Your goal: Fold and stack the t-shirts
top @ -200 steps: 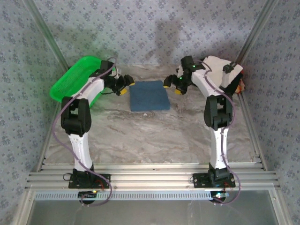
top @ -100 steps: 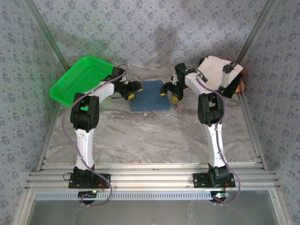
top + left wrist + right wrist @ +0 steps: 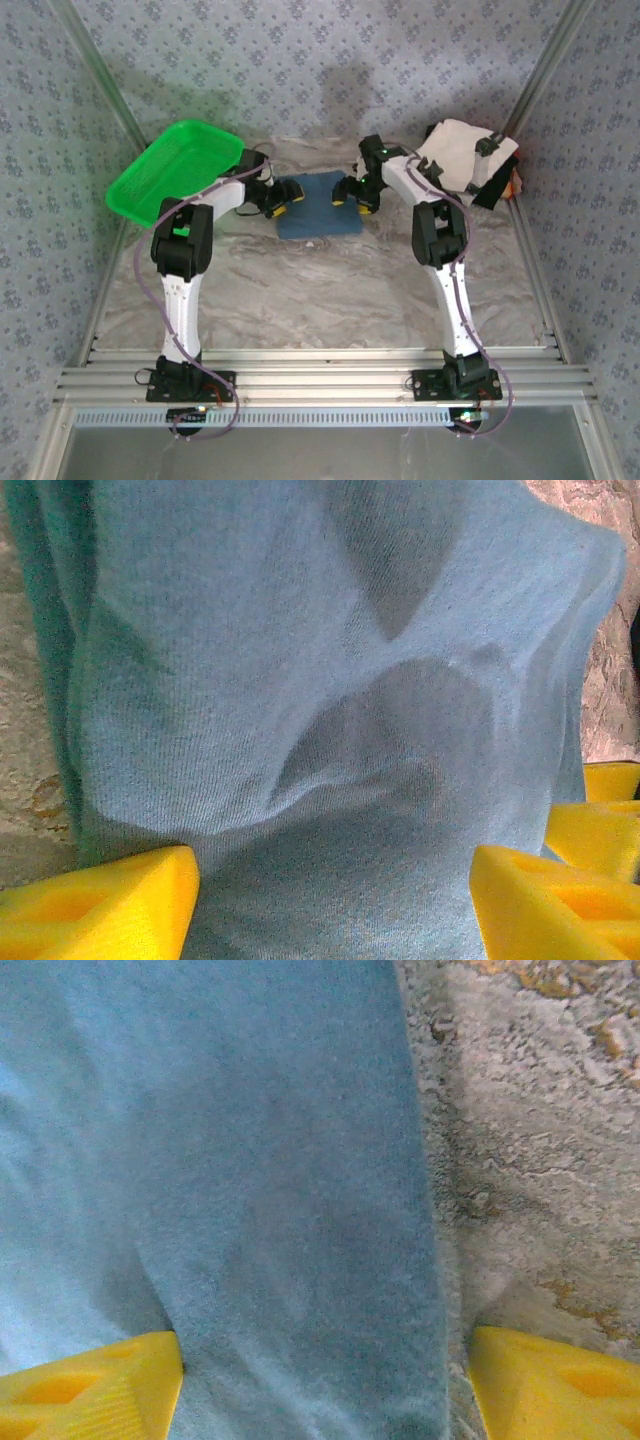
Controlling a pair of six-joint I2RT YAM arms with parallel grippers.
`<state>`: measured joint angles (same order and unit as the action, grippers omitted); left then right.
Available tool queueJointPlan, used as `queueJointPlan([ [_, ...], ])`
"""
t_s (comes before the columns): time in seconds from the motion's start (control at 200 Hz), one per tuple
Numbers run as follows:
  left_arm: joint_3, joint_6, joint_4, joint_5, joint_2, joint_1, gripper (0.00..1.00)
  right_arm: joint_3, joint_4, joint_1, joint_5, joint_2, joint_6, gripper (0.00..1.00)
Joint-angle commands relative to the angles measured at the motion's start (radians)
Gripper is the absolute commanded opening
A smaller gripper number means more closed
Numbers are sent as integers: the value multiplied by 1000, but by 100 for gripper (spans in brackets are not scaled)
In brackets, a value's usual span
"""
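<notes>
My right gripper should stay at the edge of the folded dusty-blue t-shirt next and bring both fingers together on the cloth, because that edge runs between its open fingers.
The folded dusty-blue t-shirt (image 3: 318,205) lies at the back middle of the table. My left gripper (image 3: 282,199) is at its left edge, open, yellow fingers (image 3: 100,905) spread over the rumpled blue cloth (image 3: 330,680). At the shirt's right edge my right gripper (image 3: 353,194) is open too, its fingers (image 3: 90,1385) straddling the cloth's border (image 3: 280,1210) and the bare table. A stack of folded shirts (image 3: 465,155), white with black patches on top, sits at the back right.
A green mesh basket (image 3: 175,168) stands at the back left beside the left arm. The marbled tabletop (image 3: 320,290) stretches toward the arm bases. Metal frame posts rise at both back corners.
Both grippers have moved inward from beside the blue shirt onto its left and right edges. The shirt's left edge now looks slightly bunched.
</notes>
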<state>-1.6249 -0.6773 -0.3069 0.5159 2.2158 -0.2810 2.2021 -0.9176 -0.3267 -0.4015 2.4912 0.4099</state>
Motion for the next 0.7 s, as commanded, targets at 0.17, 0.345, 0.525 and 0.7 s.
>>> queueJointPlan([
  [0.17, 72, 48, -76, -21, 3, 6, 73, -12, -2, -23, -30, 55, 59, 74],
  [0.345, 73, 55, -74, -8, 10, 6, 73, 7, 37, -22, -56, 76, 102, 67],
  [0.525, 64, 68, -79, 1, 15, 6, 73, -40, 119, -38, -92, 73, 164, 58],
  [0.7, 65, 62, -70, 16, -16, 10, 72, -38, 154, -46, -94, 77, 189, 29],
])
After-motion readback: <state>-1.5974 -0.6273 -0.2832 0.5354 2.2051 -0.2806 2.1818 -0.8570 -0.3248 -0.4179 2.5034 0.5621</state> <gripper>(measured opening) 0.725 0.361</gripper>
